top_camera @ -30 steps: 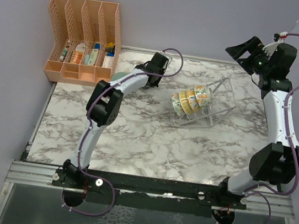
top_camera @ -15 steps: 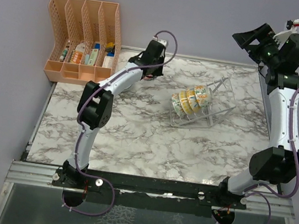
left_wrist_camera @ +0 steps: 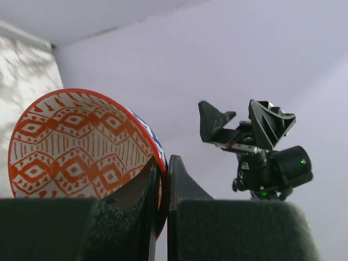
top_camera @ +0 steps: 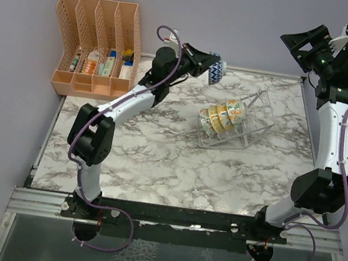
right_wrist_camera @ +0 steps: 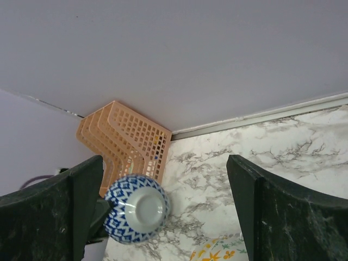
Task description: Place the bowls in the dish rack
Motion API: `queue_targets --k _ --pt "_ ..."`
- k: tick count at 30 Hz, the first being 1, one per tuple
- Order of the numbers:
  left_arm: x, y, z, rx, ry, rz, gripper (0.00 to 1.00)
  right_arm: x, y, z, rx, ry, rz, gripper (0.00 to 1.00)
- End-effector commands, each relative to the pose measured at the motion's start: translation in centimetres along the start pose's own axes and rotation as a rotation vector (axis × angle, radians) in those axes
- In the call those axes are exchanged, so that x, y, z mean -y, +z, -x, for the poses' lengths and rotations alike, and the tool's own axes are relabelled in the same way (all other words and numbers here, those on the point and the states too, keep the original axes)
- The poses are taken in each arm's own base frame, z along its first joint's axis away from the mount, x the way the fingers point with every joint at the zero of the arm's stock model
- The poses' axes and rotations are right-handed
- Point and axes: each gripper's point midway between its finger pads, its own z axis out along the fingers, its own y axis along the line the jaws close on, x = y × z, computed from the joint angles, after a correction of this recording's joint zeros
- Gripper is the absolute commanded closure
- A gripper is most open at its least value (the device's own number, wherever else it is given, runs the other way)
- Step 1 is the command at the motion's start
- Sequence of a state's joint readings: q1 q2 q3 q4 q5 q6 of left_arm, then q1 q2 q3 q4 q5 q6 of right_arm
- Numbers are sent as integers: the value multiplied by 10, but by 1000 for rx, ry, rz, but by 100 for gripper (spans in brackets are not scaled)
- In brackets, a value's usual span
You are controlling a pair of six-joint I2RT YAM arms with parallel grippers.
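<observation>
The left gripper will next move right in the top view and lower the red-patterned bowl into the rack's empty end (top_camera: 257, 112), which is below the bowl that way, and let go of the bowl.
My left gripper (top_camera: 207, 66) is shut on the rim of the red-patterned bowl (left_wrist_camera: 81, 147) and holds it in the air at the back of the table. The bowl is blue-and-white outside, as the top view (top_camera: 215, 71) and the right wrist view (right_wrist_camera: 137, 208) show. The wire dish rack (top_camera: 246, 124) stands at mid-table and holds several floral bowls (top_camera: 222, 116) on edge. My right gripper (top_camera: 306, 45) is open and empty, raised high at the back right. The pale teal bowl is out of view.
An orange slotted file organizer (top_camera: 98, 48) with small items stands at the back left corner; it also shows in the right wrist view (right_wrist_camera: 128, 138). The lilac walls close the back and sides.
My left arm has lifted the red-patterned bowl off the table near the organizer and swung it up and to the right. My right gripper has risen a little and moved right.
</observation>
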State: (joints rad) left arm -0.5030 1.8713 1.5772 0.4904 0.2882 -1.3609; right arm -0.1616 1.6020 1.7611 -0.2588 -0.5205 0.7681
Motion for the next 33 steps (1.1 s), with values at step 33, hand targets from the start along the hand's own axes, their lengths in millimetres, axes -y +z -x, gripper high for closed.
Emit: queue_targets --k 33 --pt "39 56 -117 -7 -589 -96 100 -29 -19 14 13 -15 129 4"
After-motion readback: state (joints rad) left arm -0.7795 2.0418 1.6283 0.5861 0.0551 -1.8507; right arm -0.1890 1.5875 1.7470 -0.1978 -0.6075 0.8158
